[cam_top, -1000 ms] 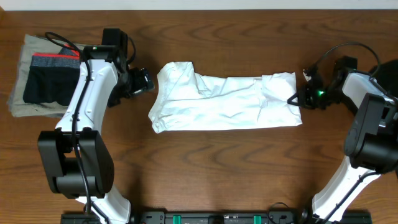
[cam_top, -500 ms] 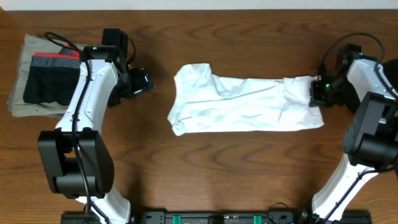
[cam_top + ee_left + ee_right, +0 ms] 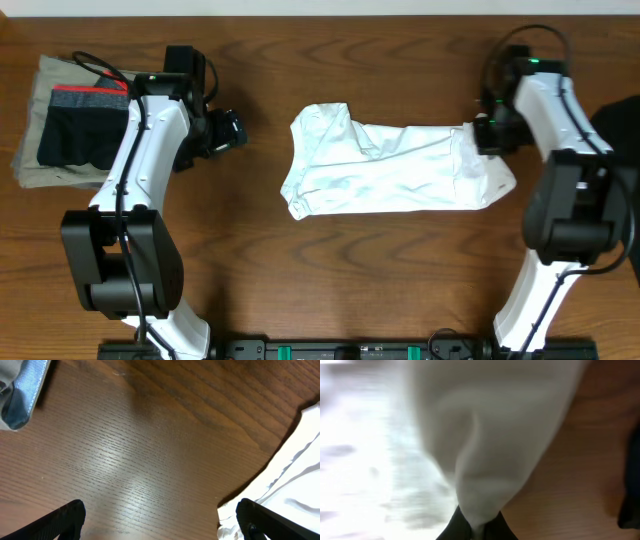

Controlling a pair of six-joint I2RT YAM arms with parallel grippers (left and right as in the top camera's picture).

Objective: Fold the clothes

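Note:
The shirt's pinched end should go onto the shirt's flat middle [image 3: 405, 168] [image 3: 362, 470], and my right gripper should release it there, because that middle lies to its left in the overhead view.
The white T-shirt [image 3: 395, 165] lies crumpled in a long band across the middle of the table. My right gripper [image 3: 487, 135] is shut on its right end. In the right wrist view the white cloth [image 3: 490, 435] bunches down into the pinch of my right gripper [image 3: 477, 530], blurred. My left gripper [image 3: 232, 128] hovers open to the left of the shirt, apart from it. In the left wrist view my left gripper [image 3: 160, 525] has only bare wood between its fingers, and the shirt's edge [image 3: 295, 470] shows at the right. A black garment [image 3: 625, 120] lies at the table's right edge.
A pile of khaki-grey folded pieces [image 3: 40, 165] sits at the back left, with black shorts with a red-and-grey waistband [image 3: 80, 135] on top. The table's far edge [image 3: 320, 12] runs along the top.
My right gripper has pulled the shirt's right end to the right, then swung toward the back, and the whole shirt slid right. The left arm has not moved.

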